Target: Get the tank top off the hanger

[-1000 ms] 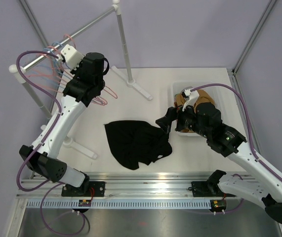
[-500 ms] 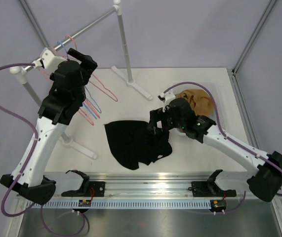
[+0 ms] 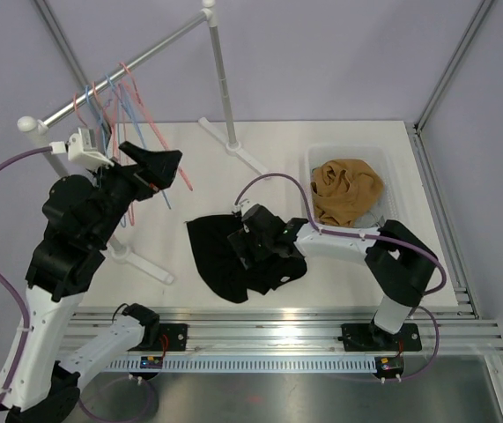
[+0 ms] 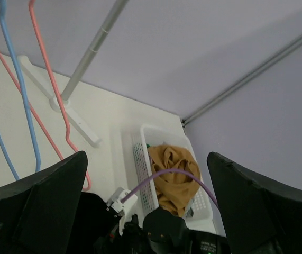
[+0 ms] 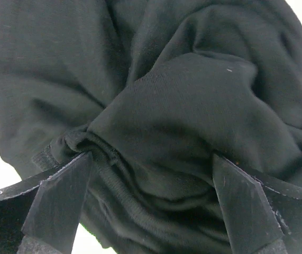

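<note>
I next lower my right gripper slightly and close on the tank top's thick fold (image 5: 156, 153) just below, between its spread fingers.
The black tank top (image 3: 225, 260) lies crumpled on the white table, off any hanger. My right gripper (image 3: 249, 249) is down on it and open. In the right wrist view a thick fold of the tank top (image 5: 156, 106) bulges between the spread fingers (image 5: 61, 196), and the gripper (image 5: 152, 159) has not closed on it. Several bare pink and blue hangers (image 3: 114, 97) hang from the rail. My left gripper (image 3: 167, 169) hovers just below them, open and empty. Its wrist view shows the gripper (image 4: 146, 159) wide apart, with a pink hanger (image 4: 50, 90) and a blue hanger (image 4: 18, 95) at the left.
A white basket (image 3: 321, 157) holding a brown garment (image 3: 346, 187) stands at the right. The clothes rack has an upright pole (image 3: 220, 79), a foot (image 3: 233, 148) at the back of the table, and a near foot (image 3: 141, 262) by the tank top.
My left gripper opened, let go of a hanger at the rail and drew back toward the near side. The right arm swung from the basket and came down onto the tank top.
</note>
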